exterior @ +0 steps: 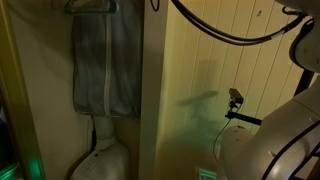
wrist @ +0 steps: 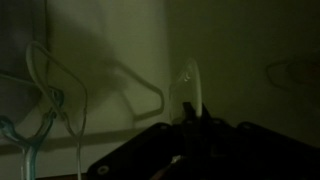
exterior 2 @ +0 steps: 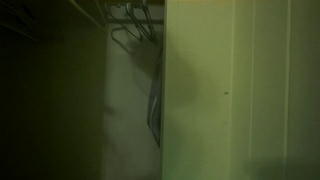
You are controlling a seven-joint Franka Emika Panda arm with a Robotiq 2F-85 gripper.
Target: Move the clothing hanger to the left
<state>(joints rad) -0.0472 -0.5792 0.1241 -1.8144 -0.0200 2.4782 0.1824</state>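
My gripper shifts the gripped hanger left in the wrist view next, toward where the bare wire hangers hang, and releases it there.
The clothing hanger (exterior: 90, 6) is a thin grey bar at the top of a dark closet, hanging empty in front of a long grey garment (exterior: 105, 65). The same garment shows edge-on in an exterior view (exterior 2: 155, 100). In the wrist view my gripper (wrist: 190, 118) has its two dark fingers close together around a thin pale upright strip (wrist: 190, 85), which looks like part of the hanger. The gripper itself does not show in either exterior view.
Several bare wire hangers hang at the left of the wrist view (wrist: 50, 100) and on the rail (exterior 2: 135, 30). A pale panelled wall (exterior: 200, 90) borders the closet. A white rounded object (exterior: 100, 160) stands below the garment. My white arm (exterior: 280, 140) is at the right.
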